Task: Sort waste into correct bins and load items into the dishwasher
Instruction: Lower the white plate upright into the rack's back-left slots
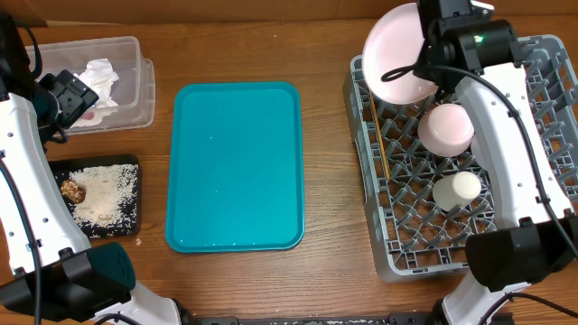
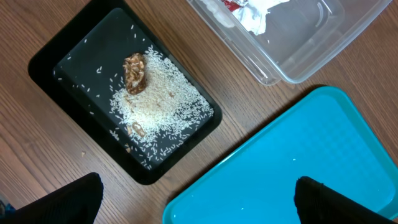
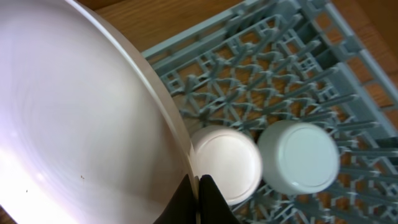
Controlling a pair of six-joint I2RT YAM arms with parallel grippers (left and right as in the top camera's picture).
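The wires of the rack between the wooden stick and the pink bowl are empty. My right gripper needs to lower the plate into them.
My right gripper (image 3: 198, 186) is shut on the rim of the pale pink plate (image 3: 74, 124) and holds it tilted over the far left corner of the grey dish rack (image 1: 533, 108). It also shows in the overhead view (image 1: 424, 63), as does the plate (image 1: 396, 50). An upturned pink bowl (image 1: 445, 128), an upturned white bowl (image 1: 456, 190) and the wooden stick (image 1: 379, 135) are in the rack. My left gripper (image 2: 199, 205) is open and empty, near the clear tub and the black tray. The clear tub (image 1: 135, 86) holds white tissue (image 1: 99, 77) and a red-and-white wrapper (image 2: 233, 3). The black tray (image 1: 122, 217) holds rice crumbs (image 2: 161, 102) and a brown lump (image 2: 135, 73).
The large teal tray (image 1: 237, 167) lies in the middle of the wooden table, between the bins on the left and the rack on the right. The right arm reaches over the rack's right half.
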